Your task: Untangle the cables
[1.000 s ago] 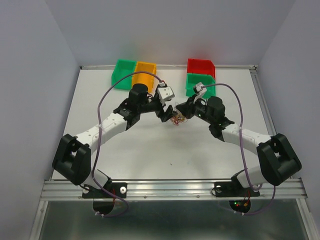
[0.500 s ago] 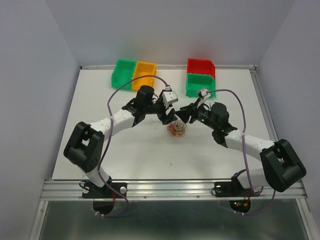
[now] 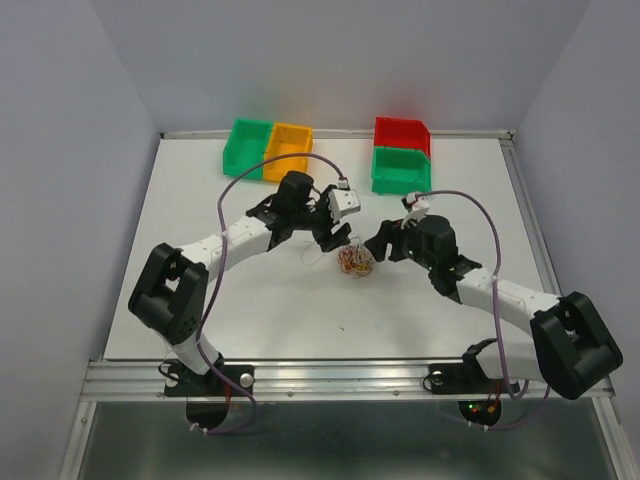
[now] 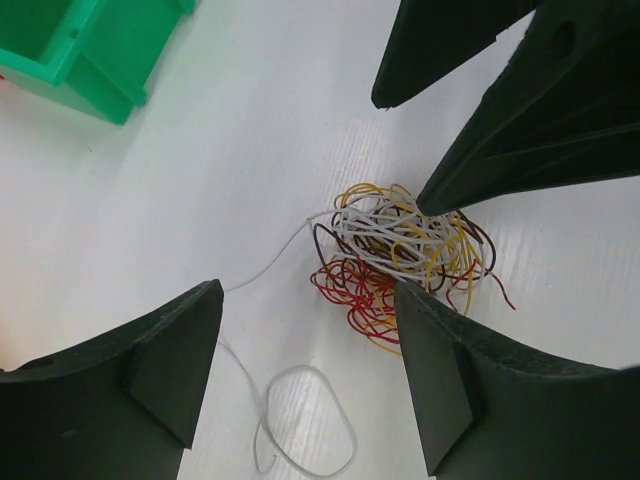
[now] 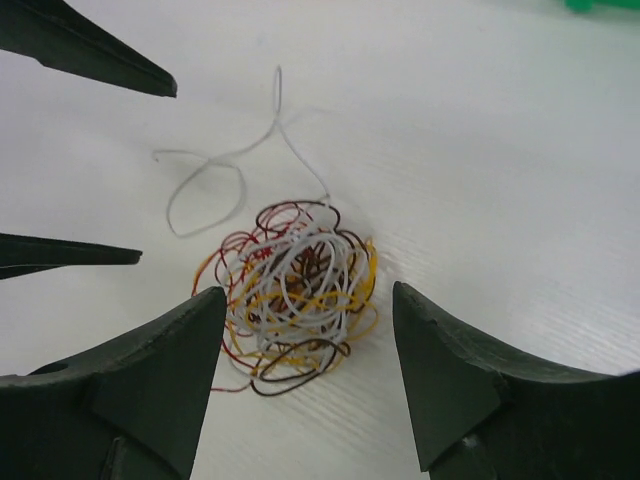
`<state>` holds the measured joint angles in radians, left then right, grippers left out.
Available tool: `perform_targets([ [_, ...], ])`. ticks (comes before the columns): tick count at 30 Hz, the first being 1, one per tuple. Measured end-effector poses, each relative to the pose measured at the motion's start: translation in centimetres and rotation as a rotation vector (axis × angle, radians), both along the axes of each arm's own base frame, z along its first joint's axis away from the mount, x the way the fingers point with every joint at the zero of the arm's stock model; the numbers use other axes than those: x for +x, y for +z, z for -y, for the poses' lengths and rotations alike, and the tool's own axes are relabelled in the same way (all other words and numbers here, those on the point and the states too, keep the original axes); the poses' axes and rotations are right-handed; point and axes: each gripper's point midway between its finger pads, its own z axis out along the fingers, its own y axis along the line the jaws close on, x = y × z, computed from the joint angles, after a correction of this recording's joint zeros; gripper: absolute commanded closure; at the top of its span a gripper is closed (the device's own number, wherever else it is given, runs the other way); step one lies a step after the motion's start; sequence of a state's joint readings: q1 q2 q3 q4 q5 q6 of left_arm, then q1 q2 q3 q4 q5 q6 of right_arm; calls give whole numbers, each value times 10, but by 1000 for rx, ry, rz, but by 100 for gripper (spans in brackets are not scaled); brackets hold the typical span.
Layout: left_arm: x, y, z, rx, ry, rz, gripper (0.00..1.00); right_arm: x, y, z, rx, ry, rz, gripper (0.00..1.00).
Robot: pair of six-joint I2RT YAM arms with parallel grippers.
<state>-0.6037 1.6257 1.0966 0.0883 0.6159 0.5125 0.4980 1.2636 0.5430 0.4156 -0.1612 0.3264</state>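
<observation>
Yellow and red pieces of cable stick out at the ball's near edge [image 3: 358, 273] [image 4: 466, 283], so my left gripper will move back and down onto them and close its fingers.
The cables [image 3: 354, 260] lie as a small ball of red, yellow, white and dark strands on the white table [image 3: 280, 310]. One white strand [image 4: 300, 420] trails out of the ball [image 4: 400, 250] and ends in a loose loop. My left gripper [image 3: 335, 238] hovers just left of the ball and is open; its jaws [image 4: 308, 290] stand wide over the white strand with nothing between them. My right gripper [image 3: 378, 243] is open on the ball's right side. In its wrist view the ball [image 5: 295, 295] sits between and beyond the fingertips of the right gripper [image 5: 308, 292], untouched.
Four bins stand at the back: green [image 3: 245, 145], orange [image 3: 290, 148], red [image 3: 402, 131] and a second green one [image 3: 400, 168]. Purple cords arc above both arms. The right gripper's fingers [image 4: 500, 130] show in the left wrist view.
My right gripper has opened and drawn back toward the near right. The ball, earlier up between the two grippers, now lies on the table with a white strand pulled out leftward.
</observation>
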Motion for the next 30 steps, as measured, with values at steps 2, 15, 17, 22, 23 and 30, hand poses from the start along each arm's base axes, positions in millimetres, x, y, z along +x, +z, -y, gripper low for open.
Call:
perform_targets([
  [2, -8, -7, 1, 30, -29, -7, 20, -7, -15, 7, -42, -15, -60, 27],
  [15, -71, -78, 32, 213, -240, -78, 25, -26, 4, 30, -34, -92, -70, 27],
  [17, -70, -84, 32, 222, -233, -85, 44, -25, -1, 32, -46, -107, -85, 27],
  [22, -54, -109, 31, 267, -165, -105, 100, -25, -13, 36, -75, -130, -115, 33],
  [23, -52, -111, 32, 267, -164, -104, 100, -24, -13, 37, -76, -133, -115, 33],
  [30, -41, -68, 14, 140, -137, -92, 100, -32, 1, 28, -30, -61, -59, 29],
])
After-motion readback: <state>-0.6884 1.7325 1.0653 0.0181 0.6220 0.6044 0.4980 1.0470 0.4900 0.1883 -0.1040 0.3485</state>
